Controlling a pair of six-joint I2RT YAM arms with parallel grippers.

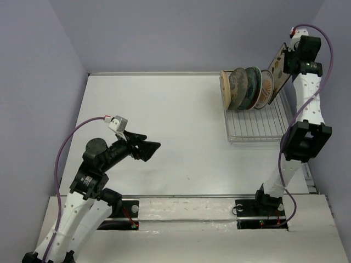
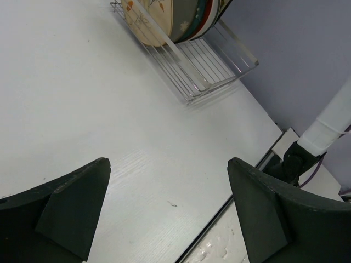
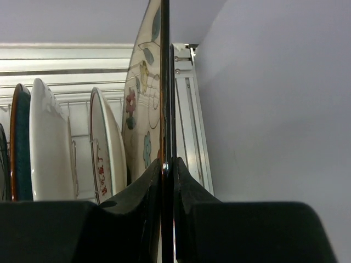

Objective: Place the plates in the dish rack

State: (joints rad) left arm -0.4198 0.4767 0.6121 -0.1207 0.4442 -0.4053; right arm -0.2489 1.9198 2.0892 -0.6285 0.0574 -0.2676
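I will next use my right gripper to lower the square floral plate to the gripper's left in the top view, into the free slot (image 1: 276,101) beside the last racked plate, and let go of it.
The silver wire dish rack (image 1: 258,127) stands at the back right of the table. Several plates (image 1: 247,87) stand upright in its far end. My right gripper (image 1: 289,59) is shut on the rim of the square cream floral plate (image 1: 279,68) and holds it tilted above the rack's right end, beside the last racked plate. In the right wrist view the gripper (image 3: 167,164) pinches this plate (image 3: 143,98) edge-on, with racked plates (image 3: 46,142) to its left. My left gripper (image 1: 148,149) is open and empty above the left part of the table; it also shows in the left wrist view (image 2: 169,164).
The right side wall (image 3: 274,109) is close beside the held plate and rack. The near half of the rack (image 2: 219,68) holds no plates. The right arm's lower links (image 2: 323,131) stand at the table's near right edge. A metal rail (image 1: 186,196) runs along the front.
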